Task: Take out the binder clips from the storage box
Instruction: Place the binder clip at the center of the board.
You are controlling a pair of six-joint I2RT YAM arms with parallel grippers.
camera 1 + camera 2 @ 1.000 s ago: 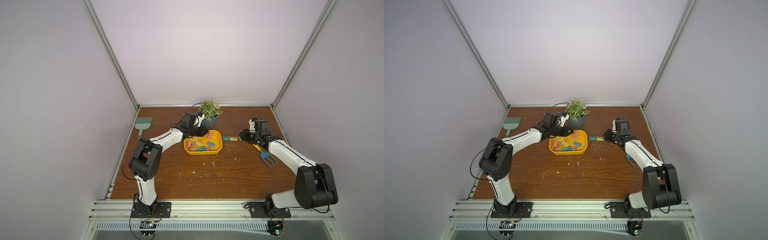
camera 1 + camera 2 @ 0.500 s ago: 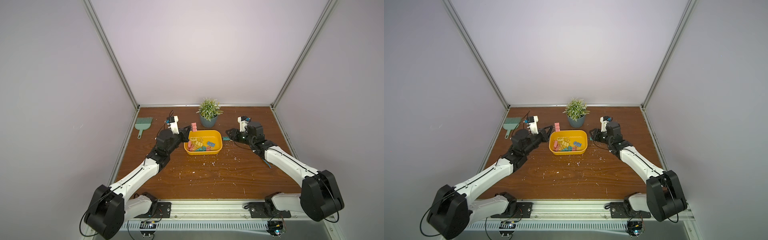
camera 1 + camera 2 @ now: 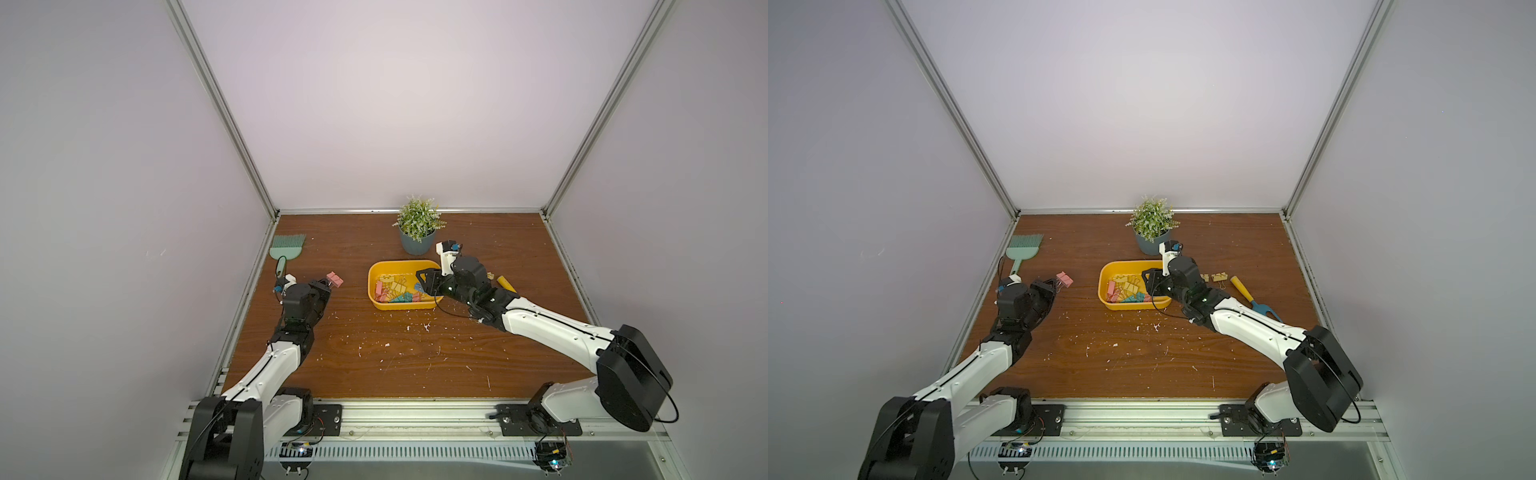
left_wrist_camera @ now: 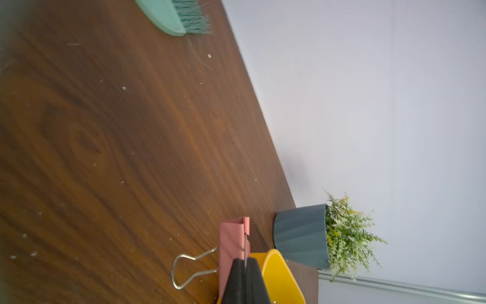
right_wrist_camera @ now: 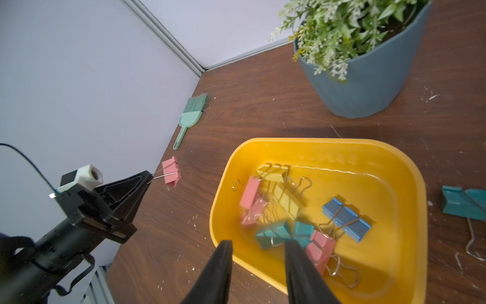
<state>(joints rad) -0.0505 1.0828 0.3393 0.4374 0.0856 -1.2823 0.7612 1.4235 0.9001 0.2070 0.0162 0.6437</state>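
I need to lower my left gripper to the bare tabletop below and release the handle, as the pink binder clip (image 3: 335,279) is still above the table, clear of the box.
The yellow storage box (image 3: 399,306) (image 3: 1133,306) (image 5: 315,140) sits mid-table with several binder clips (image 3: 395,289) (image 5: 286,202) in pink, yellow, teal and blue inside. My left gripper (image 3: 326,285) (image 4: 245,262) (image 5: 150,177) is shut on the wire handle of a pink binder clip (image 3: 335,279) (image 3: 1064,279) (image 4: 232,244) (image 5: 171,173), held over the table left of the box. My right gripper (image 3: 424,282) (image 3: 1148,280) (image 5: 258,243) hangs open and empty over the box's near wall, one finger above the teal clips. A teal clip (image 5: 462,204) lies on the table outside the box.
A grey-blue plant pot (image 3: 417,243) (image 5: 368,79) stands just behind the box. A green brush (image 3: 286,249) (image 5: 190,118) lies at the far left edge. A blue fork tool with a yellow handle (image 3: 1250,297) lies right of the box. White crumbs (image 3: 415,328) dot the table.
My left arm swung from the box out to the left, carrying the pink clip. My right gripper came in from the right side to over the box, its jaws widening a little.
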